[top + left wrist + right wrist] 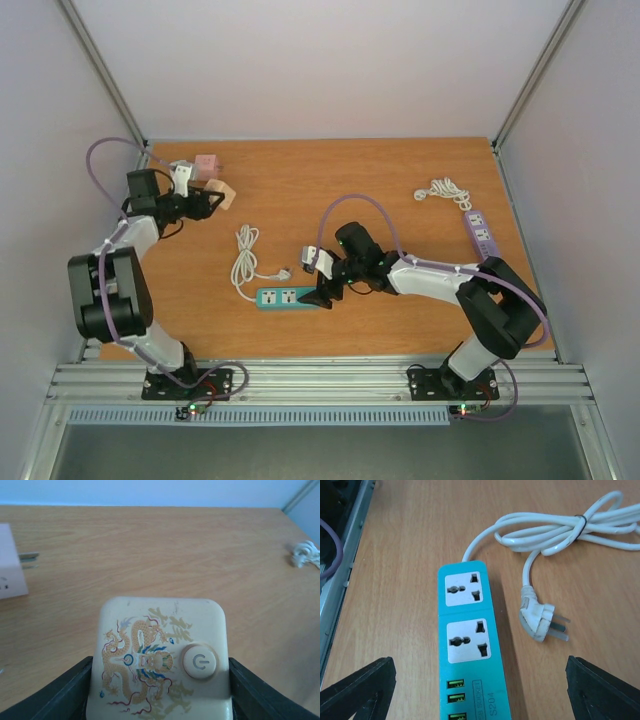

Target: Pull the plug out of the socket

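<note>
The cream cube (160,655) still hangs above the wood, so my left gripper should lower it next onto the tabletop beside the pink adapter.
The teal socket strip (467,645) (288,297) lies flat on the wooden table, and both of its outlets are empty. Its white plug (537,617) (284,271) lies loose on the table just behind the strip, with its prongs bare. My right gripper (480,676) (320,297) hovers over the strip's near end, open wide, with nothing held. At the far left, my left gripper (160,676) (205,203) is shut on a cream cube (160,655) with a dragon print and a power button.
The strip's white cord (560,527) is bundled behind it. A pink adapter (10,562) (207,163) with bare prongs sits left of the cream cube. A purple strip (481,232) with a coiled white cord (443,190) lies at the right. Metal rails border the table.
</note>
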`<state>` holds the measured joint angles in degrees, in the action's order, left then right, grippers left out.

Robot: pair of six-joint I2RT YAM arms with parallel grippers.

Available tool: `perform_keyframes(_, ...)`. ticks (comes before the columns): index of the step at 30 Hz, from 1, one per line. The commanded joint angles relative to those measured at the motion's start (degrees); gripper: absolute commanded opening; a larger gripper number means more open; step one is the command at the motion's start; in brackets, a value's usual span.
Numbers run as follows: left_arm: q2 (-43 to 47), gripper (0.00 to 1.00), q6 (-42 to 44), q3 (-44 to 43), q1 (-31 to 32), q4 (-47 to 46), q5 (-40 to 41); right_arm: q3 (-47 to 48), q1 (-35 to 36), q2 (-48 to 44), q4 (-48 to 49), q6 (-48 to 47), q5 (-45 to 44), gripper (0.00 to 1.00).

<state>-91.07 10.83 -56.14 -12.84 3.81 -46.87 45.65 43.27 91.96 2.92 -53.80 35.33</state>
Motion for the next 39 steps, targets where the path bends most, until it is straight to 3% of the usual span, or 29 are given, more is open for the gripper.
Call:
perform_keyframes(1,-6.8,0.34,-8.2,-3.2,-1.2,-10.6,1.1,0.9,-0.2,-2.6,-1.8,0.6,-0.8,0.94)
perform_keyframes(14,-22.4,0.35,-19.4,-11.2,-3.6,-14.3,2.1,-0.3,-0.2,-2.5,-1.7,0.4,-0.8,0.94)
perform_keyframes(20,-24.7,0.47,-19.6,-12.4,-3.6,-12.9,2.2,-0.2,-0.2,-1.3,-1.0,0.4,-0.9,0.94)
perform_keyframes(25,-24.3,0.7,-20.5,-12.4,-3.6,-12.6,4.4,0.0,-0.2,-0.7,-0.6,0.6,-0.8,0.94)
perform_keyframes(28,-23.6,0.77,-19.9,-12.3,-3.6,-11.8,6.4,0.0,-0.2,-0.6,-0.6,0.6,-1.0,0.94)
perform_keyframes(32,-22.8,0.84,-19.1,-12.3,-3.6,-11.0,10.3,0.1,-0.2,-0.6,-0.9,0.6,-0.8,0.94)
perform_keyframes(39,-21.0,0.83,-17.9,-11.6,-3.6,-10.7,12.5,0.0,-0.2,-0.8,-0.8,0.8,-0.8,0.94)
